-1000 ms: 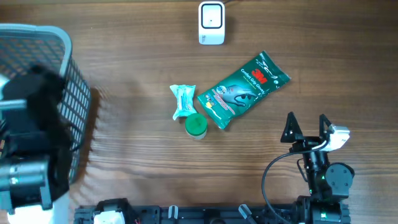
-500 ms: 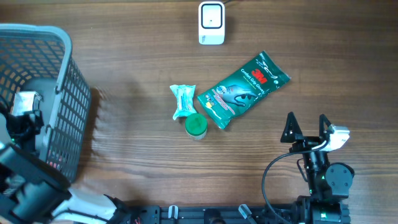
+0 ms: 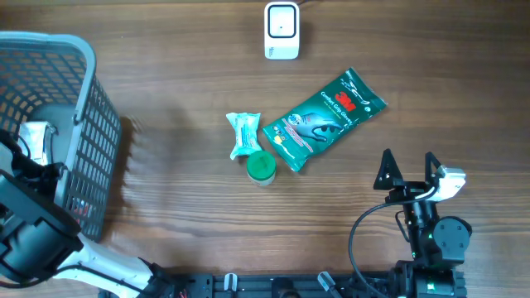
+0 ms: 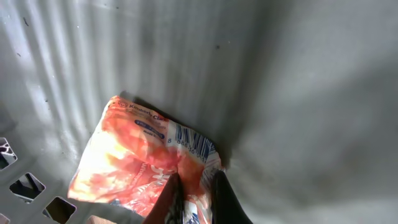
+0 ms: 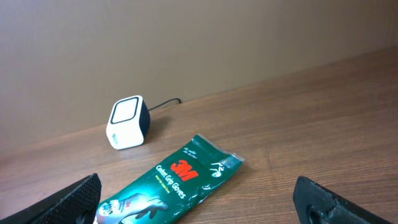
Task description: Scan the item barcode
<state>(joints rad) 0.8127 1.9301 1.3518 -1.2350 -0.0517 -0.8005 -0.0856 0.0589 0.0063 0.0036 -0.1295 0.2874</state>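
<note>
The bare tabletop lies to the left gripper's right in the overhead view, so the robot needs to lift the left gripper out of the basket (image 3: 93, 108) and swing it to the right over the table to bring the packet out of the basket.
In the left wrist view, an orange-red plastic packet (image 4: 134, 165) lies on the grey basket floor (image 4: 298, 93), with a barcode (image 4: 189, 143) on its white corner. My left gripper (image 4: 194, 182) is shut on that corner, the film pinched between its dark fingers (image 4: 217, 193). From overhead, the left arm (image 3: 29, 219) reaches down into the grey basket (image 3: 93, 108), which hides the packet. The white scanner (image 3: 281, 31) stands at the far edge of the table. My right gripper (image 3: 408, 161) rests open near the front right, holding nothing.
A green 3M glove packet (image 3: 325, 118) lies mid-table and also shows in the right wrist view, glove packet (image 5: 180, 177), with the scanner (image 5: 129, 121) behind it. A small white-blue packet (image 3: 244, 134) and a green round lid (image 3: 261, 167) lie beside it.
The left arm has swung down deeper into the basket and its gripper has shut on the orange-red packet. The right arm has not moved.
</note>
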